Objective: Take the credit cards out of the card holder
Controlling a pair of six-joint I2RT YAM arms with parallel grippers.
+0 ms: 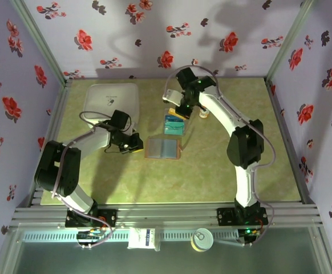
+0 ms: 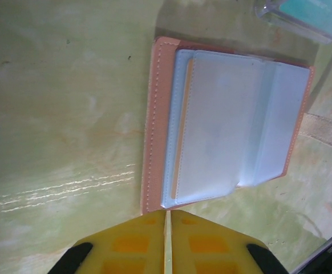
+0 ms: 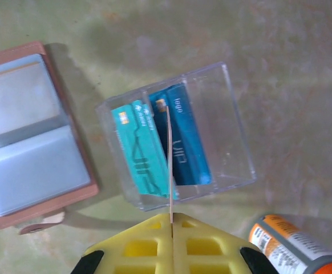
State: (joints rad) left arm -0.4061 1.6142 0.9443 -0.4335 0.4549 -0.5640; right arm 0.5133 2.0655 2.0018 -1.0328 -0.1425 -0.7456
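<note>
Cards fill all but the tray's empty far section (image 3: 218,128). My right gripper moves outward past the blue card (image 3: 186,137) next, then down, and releases the thin card there.
The card holder (image 1: 164,147) lies open and flat in the middle of the table, tan with blue-grey pockets (image 2: 229,120). My left gripper (image 2: 169,211) is shut, its tips hovering above the table; it is just left of the holder (image 1: 136,142). My right gripper (image 3: 171,216) is shut on a thin pale credit card (image 3: 169,160), seen edge-on and held above the clear tray (image 3: 234,120). Inside that tray lean a teal card (image 3: 140,148) and a blue card (image 3: 186,137). In the top view the right gripper (image 1: 183,111) hangs over the tray (image 1: 173,124).
A big white square container (image 1: 112,100) stands at the back left, behind my left arm. An orange-capped little bottle (image 3: 300,248) stands just right of the tray. The holder's snap strap (image 2: 326,131) sticks out on the right side. Flowered walls enclose the table.
</note>
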